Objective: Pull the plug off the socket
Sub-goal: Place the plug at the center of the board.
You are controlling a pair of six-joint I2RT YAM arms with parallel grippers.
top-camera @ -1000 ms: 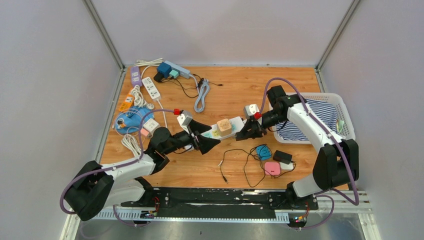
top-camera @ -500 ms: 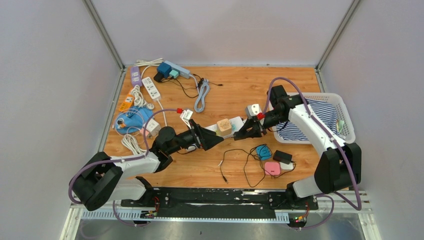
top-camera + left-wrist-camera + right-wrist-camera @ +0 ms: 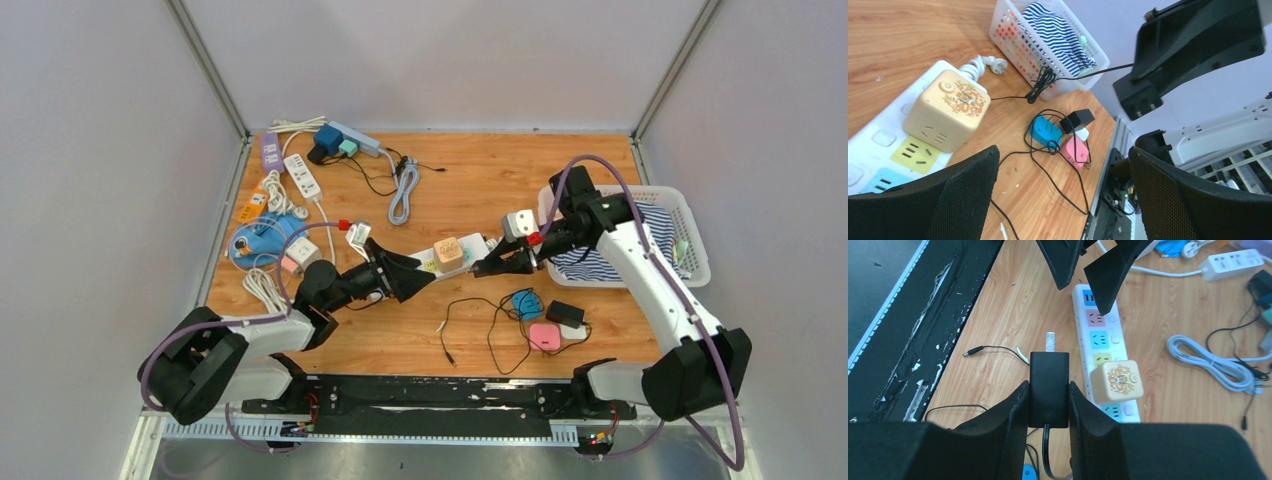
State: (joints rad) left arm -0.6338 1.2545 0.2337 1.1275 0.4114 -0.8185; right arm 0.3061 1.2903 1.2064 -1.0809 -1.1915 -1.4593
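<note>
My right gripper holds the black plug, and wood by the basket's near edge [image 3: 602, 303] lies below, to its right in the top view. My right gripper should move across and down next to release the plug.
A white power strip [image 3: 470, 246] lies mid-table with a tan cube adapter [image 3: 449, 253] plugged into it. My right gripper [image 3: 497, 265] is shut on a black plug [image 3: 1049, 388]. It holds the plug above the wood beside the strip [image 3: 1096, 335], clear of the sockets, with a bare metal prong [image 3: 1050, 341] showing. A black cord hangs from the plug's back. My left gripper [image 3: 420, 272] is open and empty, with its fingers [image 3: 1063, 260] over the strip's left end. In the left wrist view, the left gripper [image 3: 1064, 152] faces the cube [image 3: 947, 109] and the held plug [image 3: 1143, 100].
A white basket [image 3: 690, 215] with striped cloth stands at the right. Blue, pink and black adapters [image 3: 543, 318] with tangled black cord lie near the front. Several more power strips [image 3: 300, 175], a coiled white cable [image 3: 403, 190] and a blue reel [image 3: 262, 240] lie at the back left.
The right arm has lifted and shifted only slightly sideways, with its gripper still shut on the black plug. The left gripper has shifted slightly back along the strip.
</note>
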